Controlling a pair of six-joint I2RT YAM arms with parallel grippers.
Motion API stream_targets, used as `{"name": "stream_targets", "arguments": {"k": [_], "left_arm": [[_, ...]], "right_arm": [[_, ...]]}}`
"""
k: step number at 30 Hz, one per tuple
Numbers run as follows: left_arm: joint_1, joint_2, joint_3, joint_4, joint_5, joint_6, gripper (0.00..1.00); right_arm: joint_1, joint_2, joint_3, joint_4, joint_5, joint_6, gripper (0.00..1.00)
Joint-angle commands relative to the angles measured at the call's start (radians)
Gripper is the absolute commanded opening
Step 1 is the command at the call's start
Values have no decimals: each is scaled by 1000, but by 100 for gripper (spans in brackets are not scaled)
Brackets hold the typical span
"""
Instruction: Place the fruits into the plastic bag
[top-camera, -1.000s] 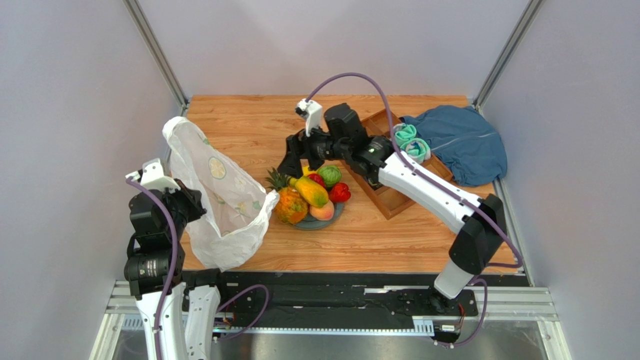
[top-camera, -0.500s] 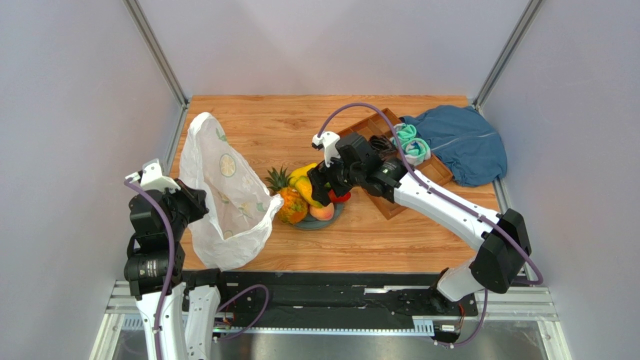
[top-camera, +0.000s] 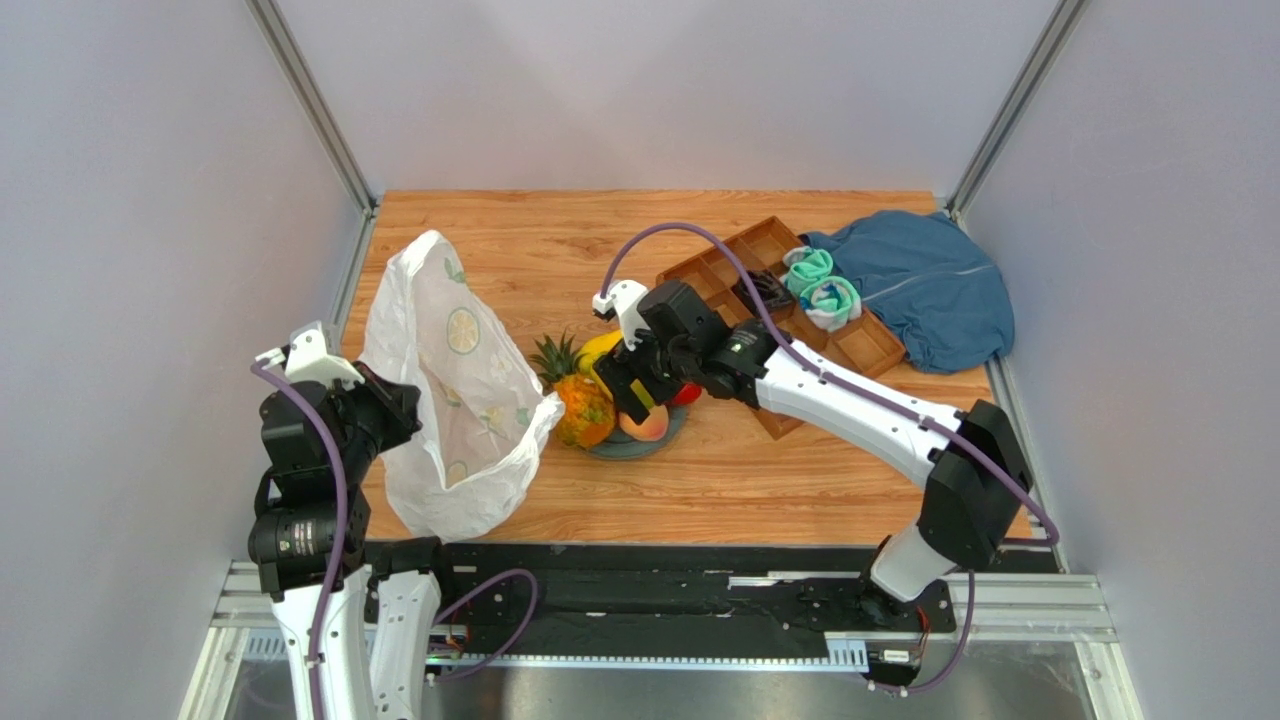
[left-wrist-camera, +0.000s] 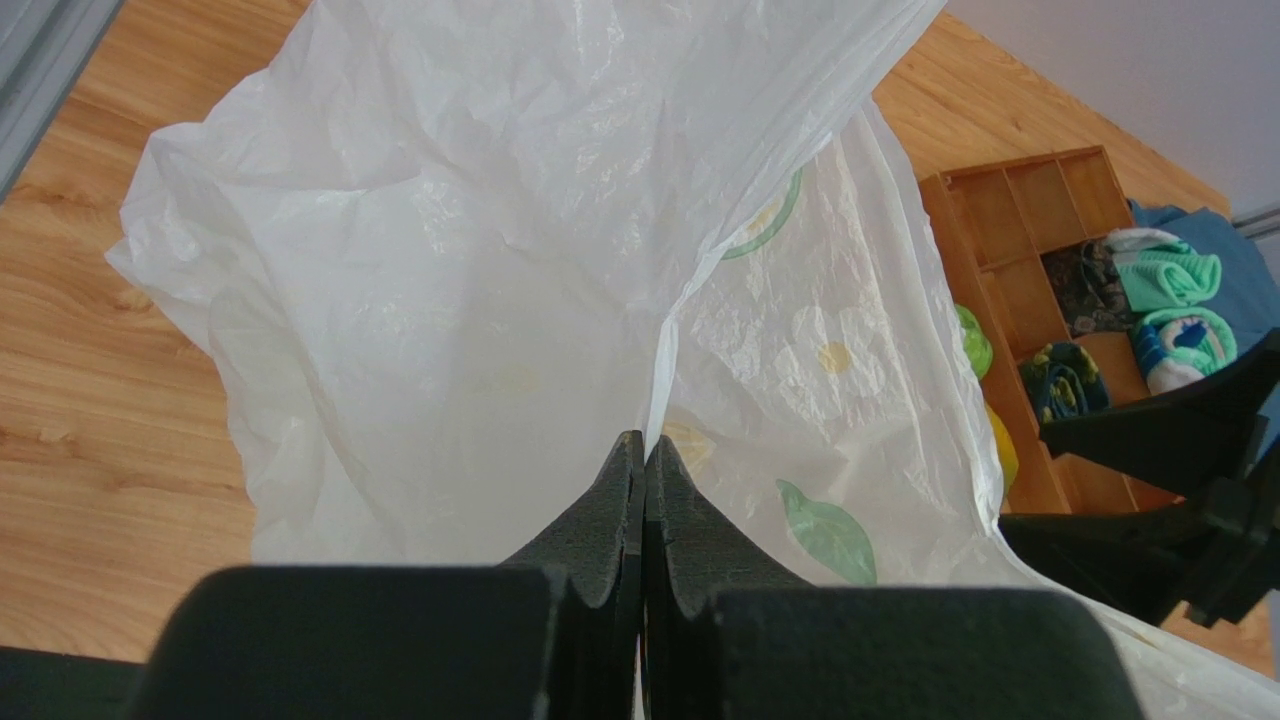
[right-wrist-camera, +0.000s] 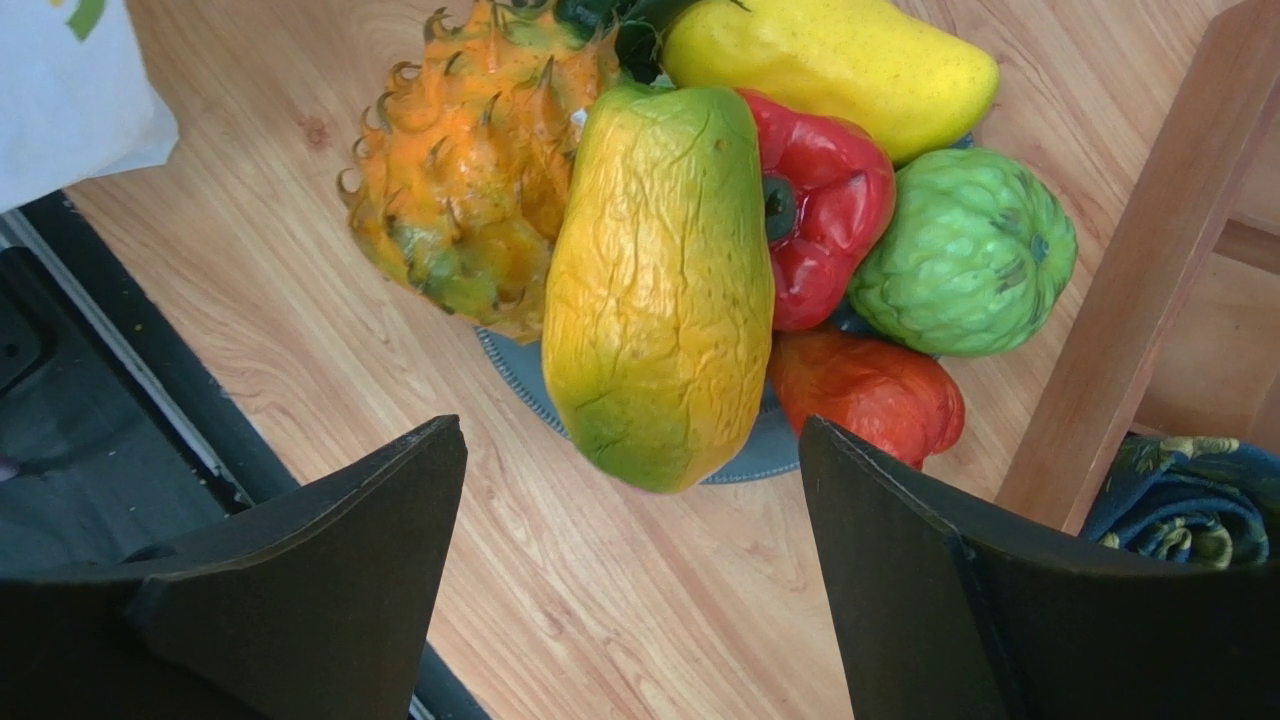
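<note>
My right gripper will go down and toward the bag until its fingers are on both sides of the papaya's wide end, which is free on top of the heap.
The fruits lie heaped on a small grey-blue plate: an orange pineapple, a yellow-green papaya, a yellow fruit, a red fruit, a green round fruit and an orange-red fruit. My right gripper is open and empty just above the papaya, its jaws wide either side of it; in the top view the right gripper covers the pile. The white plastic bag stands open at the left. My left gripper is shut on the bag's edge, holding it up.
A wooden compartment tray lies right of the plate, its wall close to my right finger. Rolled teal socks sit in it, a dark sock too. A blue cloth lies at the back right.
My right arm has swung from behind the plate forward and down onto the fruit pile, gripper still open. The bag's top has shifted a little to the right; the left gripper keeps its hold.
</note>
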Motion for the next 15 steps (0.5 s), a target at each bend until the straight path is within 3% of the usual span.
{"name": "stream_targets", "arguments": {"k": [1, 15], "left_arm": [[-3, -8, -3, 19, 28, -30, 0], [-3, -5, 5, 2, 27, -24, 0]], "right_arm": [[7, 50, 82, 9, 33, -53, 86], [5, 148, 137, -45, 7, -87, 82]]}}
